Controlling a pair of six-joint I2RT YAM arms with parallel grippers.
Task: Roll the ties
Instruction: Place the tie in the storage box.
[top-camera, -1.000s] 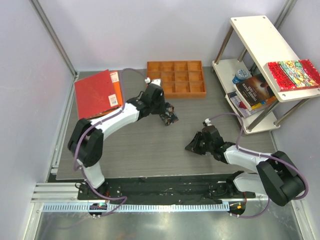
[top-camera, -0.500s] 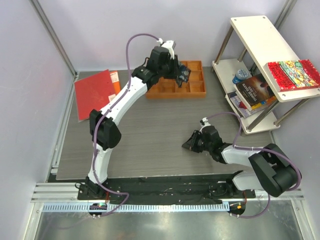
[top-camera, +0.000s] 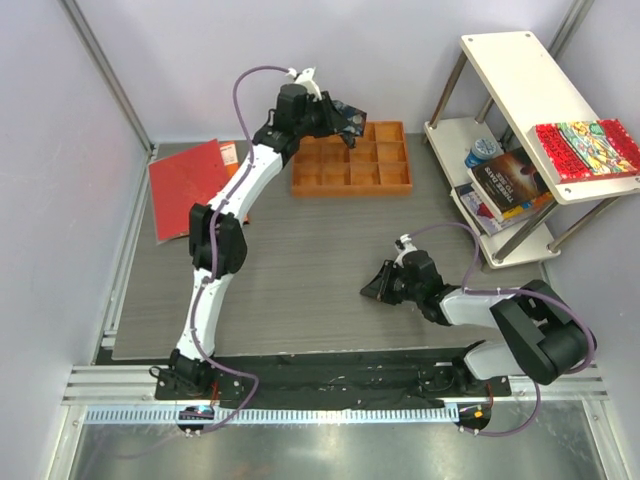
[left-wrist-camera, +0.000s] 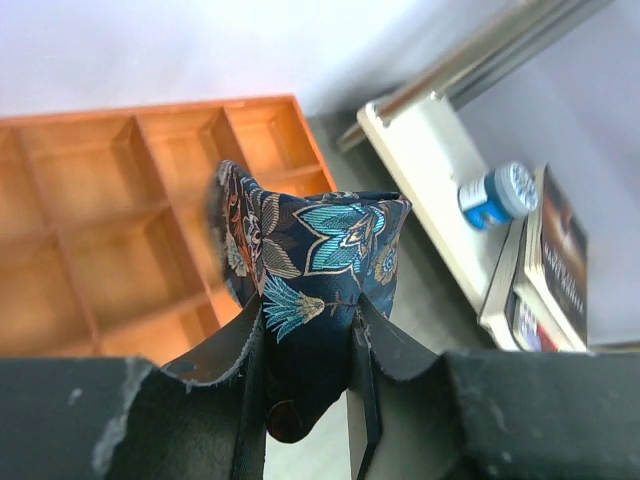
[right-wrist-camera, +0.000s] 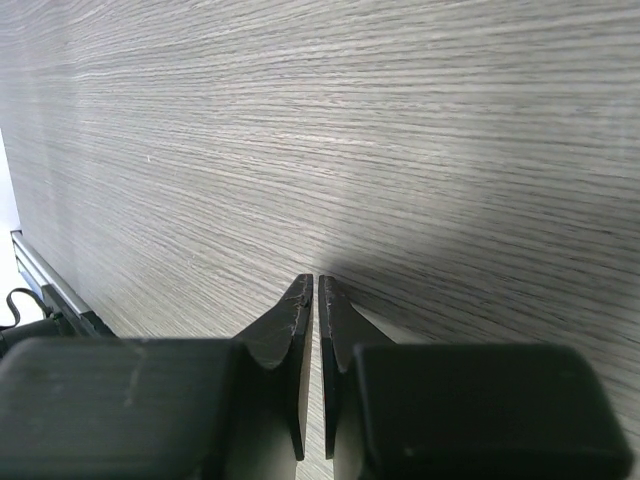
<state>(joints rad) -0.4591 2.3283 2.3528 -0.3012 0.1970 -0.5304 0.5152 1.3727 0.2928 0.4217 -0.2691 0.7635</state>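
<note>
Next, my left gripper tilts its fingers downward and lowers them to release the rolled tie over the tray's middle sections, since those sections lie empty below the gripper.
The rolled tie (left-wrist-camera: 310, 250), dark navy with teal, orange and white flowers, is clamped between my left gripper's fingers (left-wrist-camera: 305, 355). In the top view the left gripper (top-camera: 335, 115) holds the tie (top-camera: 347, 119) high above the back left part of the wooden tray (top-camera: 352, 158). My right gripper (top-camera: 378, 288) rests low on the grey table near the front right, shut and empty; the right wrist view shows its fingertips (right-wrist-camera: 316, 283) nearly touching over bare table.
The orange wooden tray (left-wrist-camera: 90, 210) has several empty compartments. A red book (top-camera: 190, 185) lies at the back left. A white shelf (top-camera: 520, 80) at the right holds books (top-camera: 510, 182), a blue jar (top-camera: 484, 150) and a patterned book (top-camera: 585, 147).
My left arm has lifted the rolled tie from the table centre up and back, over the tray, then slightly left. My right gripper has shifted slightly left along the table.
</note>
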